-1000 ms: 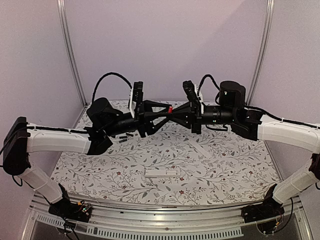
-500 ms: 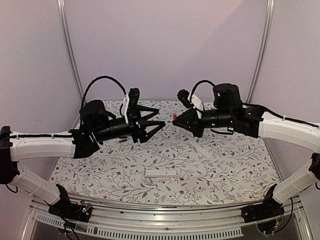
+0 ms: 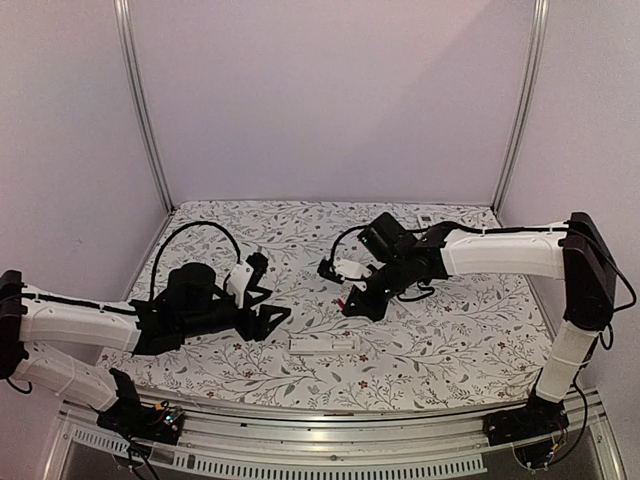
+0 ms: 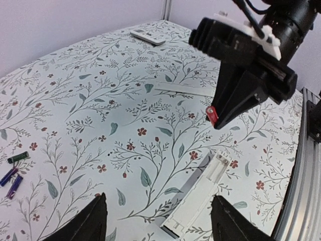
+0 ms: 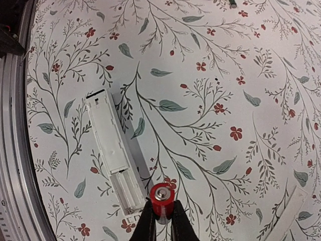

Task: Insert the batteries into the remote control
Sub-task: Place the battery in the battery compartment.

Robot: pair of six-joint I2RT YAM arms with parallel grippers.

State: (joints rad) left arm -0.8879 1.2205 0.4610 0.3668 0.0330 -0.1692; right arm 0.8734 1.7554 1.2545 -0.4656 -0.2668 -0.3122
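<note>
My right gripper moves down toward the bar next and releases the red battery (image 5: 162, 197) in the open battery bay (image 5: 128, 190), as the battery bay lies below it, nearer the bar.
The white remote control (image 3: 322, 343) lies back-up near the table's front, and its battery bay (image 5: 123, 188) stands open with nothing in it. My right gripper (image 5: 161, 213) is shut on a red battery (image 5: 162, 197), held upright just above and beside the bay end. From the left wrist view that battery (image 4: 212, 114) hangs above the remote (image 4: 200, 197). My left gripper (image 4: 158, 223) is open and holds nothing, low over the remote's other end; in the top view it (image 3: 278, 312) sits left of the remote. Three loose batteries (image 4: 12, 173) lie at the far left.
The bay's thin white cover (image 4: 183, 90) lies flat behind the remote, right of the right gripper (image 3: 348, 303). A second remote (image 4: 148, 36) rests near the back edge. A metal rail (image 4: 301, 191) runs along the table's front.
Both arms came down from a mid-air meeting. The left gripper opened, let go of the red battery and drew back left. The right gripper carried the battery down over the remote.
</note>
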